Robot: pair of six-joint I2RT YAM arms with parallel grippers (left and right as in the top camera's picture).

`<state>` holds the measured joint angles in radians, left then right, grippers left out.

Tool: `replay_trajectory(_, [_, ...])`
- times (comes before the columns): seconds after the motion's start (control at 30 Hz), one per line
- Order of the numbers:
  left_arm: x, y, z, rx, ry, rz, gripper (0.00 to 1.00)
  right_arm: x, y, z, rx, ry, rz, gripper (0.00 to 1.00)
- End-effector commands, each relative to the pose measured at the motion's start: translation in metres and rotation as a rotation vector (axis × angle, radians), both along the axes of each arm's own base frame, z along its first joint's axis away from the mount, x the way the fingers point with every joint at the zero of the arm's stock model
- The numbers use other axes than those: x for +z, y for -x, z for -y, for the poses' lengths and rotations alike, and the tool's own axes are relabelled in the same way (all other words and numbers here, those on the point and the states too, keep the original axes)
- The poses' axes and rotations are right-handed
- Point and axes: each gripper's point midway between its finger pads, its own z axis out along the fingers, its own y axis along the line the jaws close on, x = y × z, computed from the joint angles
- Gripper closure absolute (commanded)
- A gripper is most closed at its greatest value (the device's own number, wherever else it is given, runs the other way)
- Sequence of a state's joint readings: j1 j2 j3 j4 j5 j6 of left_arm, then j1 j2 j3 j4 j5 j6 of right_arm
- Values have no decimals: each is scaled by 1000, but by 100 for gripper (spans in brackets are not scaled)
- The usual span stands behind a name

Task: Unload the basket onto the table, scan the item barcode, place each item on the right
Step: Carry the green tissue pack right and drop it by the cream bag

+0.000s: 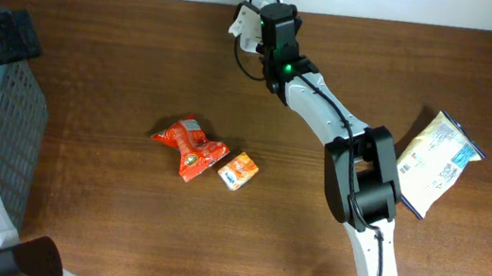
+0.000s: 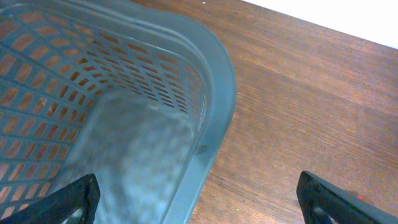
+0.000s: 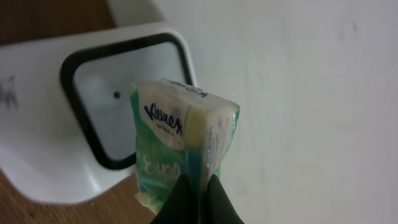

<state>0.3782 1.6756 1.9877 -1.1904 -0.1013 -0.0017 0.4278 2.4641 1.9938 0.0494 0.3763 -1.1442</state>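
I should lift my right gripper, swing it back to the clear tabletop beside the bag, to the right in the overhead view, then lower it and release the pack (image 3: pixel 180 140) there.
My right gripper (image 3: pixel 198 198) is shut on the lower edge of a green Kleenex tissue pack (image 3: pixel 180 140) and holds it upright. Just behind the pack is a white scanner (image 3: pixel 37 143) with a black-framed window, and the pack covers the window's right side. In the overhead view the right gripper (image 1: pixel 275 23) is at the table's far edge, next to the scanner (image 1: pixel 262 2). No barcode shows on the pack. My left gripper (image 2: pixel 199 208) is open and holds nothing. It hangs over the rim of a grey basket (image 2: pixel 214 93).
The grey slotted basket (image 1: pixel 15 117) stands at the left edge of the table. A red snack packet (image 1: pixel 188 145) and a small orange box (image 1: pixel 238 170) lie mid-table. A yellow and white bag (image 1: pixel 438 161) lies at the right, beside the right arm.
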Motion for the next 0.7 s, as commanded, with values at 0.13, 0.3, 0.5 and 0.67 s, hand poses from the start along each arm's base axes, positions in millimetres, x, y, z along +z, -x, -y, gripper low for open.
replay_trajectory(0.13, [7, 3, 1, 5, 4, 22, 1, -8, 1, -5, 79, 159, -15, 96])
replay_trajectory(0.3, [7, 3, 1, 5, 4, 22, 1, 25, -3, -12, 69, 110, 79, 96])
replay_trajectory(0.5, [7, 3, 1, 5, 4, 22, 1, 146, 39, -25, 32, -159, 140, 96])
replay_trajectory(0.67, [7, 3, 1, 5, 4, 22, 1, 197, 145, 18, -257, -704, -182, 96])
